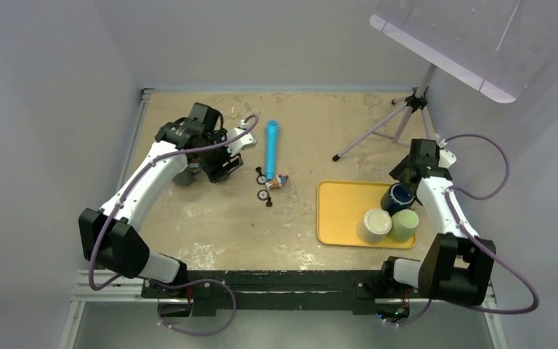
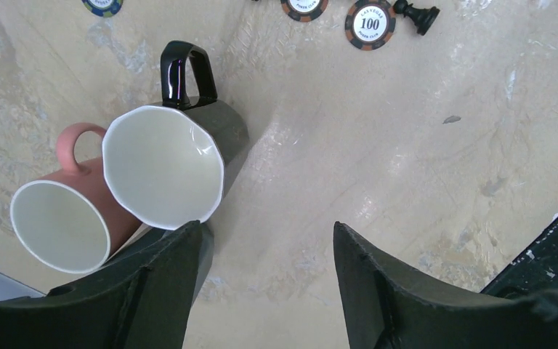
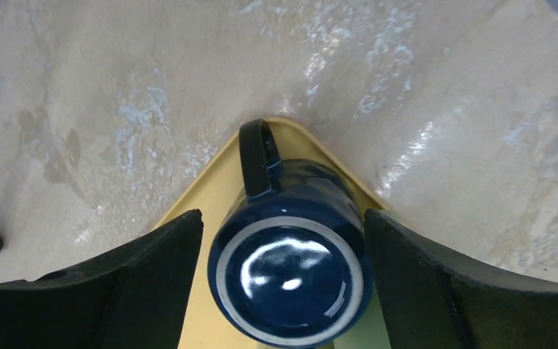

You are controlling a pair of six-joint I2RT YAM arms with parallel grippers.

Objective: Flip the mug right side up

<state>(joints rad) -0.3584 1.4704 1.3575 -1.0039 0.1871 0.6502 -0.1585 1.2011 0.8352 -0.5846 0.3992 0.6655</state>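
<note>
I will next push the blue mug (image 3: 287,269) to the left in the top view with my right gripper and lower it onto its handle (image 3: 257,158), which lies below, with the green mug close.
A dark blue mug (image 3: 287,269) stands upside down, base up, at the far corner of the yellow tray (image 3: 203,196), its handle pointing away from me. My right gripper (image 3: 282,214) is open and straddles it, one finger on each side with a narrow gap to the mug's wall. From above, that mug (image 1: 398,196) sits just under the right gripper (image 1: 407,182). My left gripper (image 2: 265,236) is open over bare table with nothing between its fingers. Its left finger (image 2: 178,262) is right beside an upright dark mug (image 2: 163,167) with a white inside.
A pink mug (image 2: 58,225) stands upright against the dark mug. A cream mug (image 1: 375,225) and a green mug (image 1: 404,225) sit on the tray (image 1: 334,211). A blue tube (image 1: 271,145), poker chips and chess pieces (image 1: 269,182) lie mid-table. A tripod (image 1: 399,120) stands at the back right.
</note>
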